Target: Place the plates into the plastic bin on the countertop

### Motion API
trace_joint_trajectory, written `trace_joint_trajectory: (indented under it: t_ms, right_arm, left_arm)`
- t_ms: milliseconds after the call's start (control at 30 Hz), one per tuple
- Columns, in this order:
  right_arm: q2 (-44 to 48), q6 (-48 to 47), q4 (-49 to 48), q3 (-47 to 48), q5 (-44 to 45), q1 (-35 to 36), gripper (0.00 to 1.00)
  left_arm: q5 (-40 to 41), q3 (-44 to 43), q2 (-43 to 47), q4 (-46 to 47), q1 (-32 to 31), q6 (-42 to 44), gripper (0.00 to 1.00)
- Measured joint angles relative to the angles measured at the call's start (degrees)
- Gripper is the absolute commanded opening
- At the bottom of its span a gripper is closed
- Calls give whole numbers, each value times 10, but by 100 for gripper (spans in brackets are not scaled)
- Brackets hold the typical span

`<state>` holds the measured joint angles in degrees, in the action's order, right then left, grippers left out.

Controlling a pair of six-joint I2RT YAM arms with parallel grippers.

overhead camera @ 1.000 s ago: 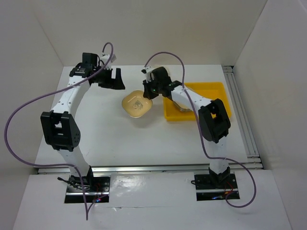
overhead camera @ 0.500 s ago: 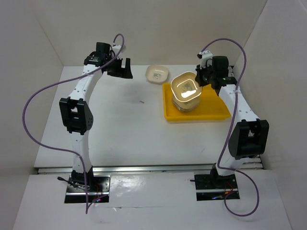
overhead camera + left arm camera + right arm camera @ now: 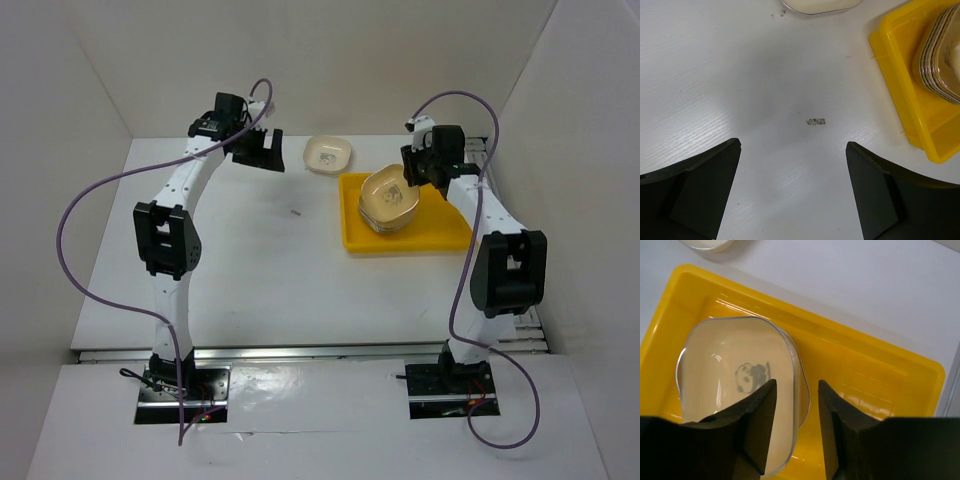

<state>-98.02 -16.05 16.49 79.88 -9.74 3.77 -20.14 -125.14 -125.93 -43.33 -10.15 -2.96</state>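
The countertop plate's closest rim (image 3: 306, 160) (image 3: 788, 6) lies below my left gripper, to its right in the top view. My left gripper moves there next, lowering open fingers astride it.
A stack of plates (image 3: 386, 200) sits in the left half of the yellow plastic bin (image 3: 440, 228). The top plate (image 3: 735, 380) is cream-yellow with a grey centre mark. My right gripper (image 3: 410, 181) hangs over the stack's right edge, and in the right wrist view the right gripper (image 3: 796, 386) is open, its jaws straddling that plate's rim with a gap on the outer side. Another cream plate (image 3: 328, 153) lies on the white countertop (image 3: 250, 260) behind the bin. My left gripper (image 3: 262, 157) hovers to this plate's left, and the left wrist view shows the left gripper (image 3: 792, 145) open and empty.
White walls close in the countertop at the back and on both sides. A small dark speck (image 3: 296, 211) lies left of the bin. The bin's (image 3: 880, 375) right half holds nothing. A metal rail (image 3: 505, 250) runs along the right edge.
My right gripper carried the cream-yellow plate from the middle of the countertop onto the stack in the bin, and its jaws have parted. My left arm swung right along the back.
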Motion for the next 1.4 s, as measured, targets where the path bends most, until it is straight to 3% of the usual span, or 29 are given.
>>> trace_joint_trajectory:
  t_ms: [33, 67, 100, 467, 833, 1167, 1400]
  right_arm:
    - [-9, -2, -4, 4, 0, 0, 59]
    - [-14, 0, -6, 5, 2, 0, 88]
    - [-17, 2, -9, 5, 2, 2, 100]
    - [-16, 42, -59, 0, -2, 53, 100]
    - [94, 103, -94, -92, 17, 131, 100]
    - [274, 184, -111, -227, 158, 171, 100]
    - [347, 233, -102, -232, 225, 222, 100]
  left_arm:
    - [2, 0, 0, 0, 1, 0, 100]
    - [4, 0, 0, -1, 1, 0, 100]
    - [6, 0, 0, 0, 2, 0, 100]
    - [23, -24, -14, 6, -9, -7, 100]
    - [75, -87, -126, 154, -33, -126, 100]
    - [105, -111, -207, 281, -36, -221, 99]
    - [164, -133, -252, 328, -52, -247, 94]
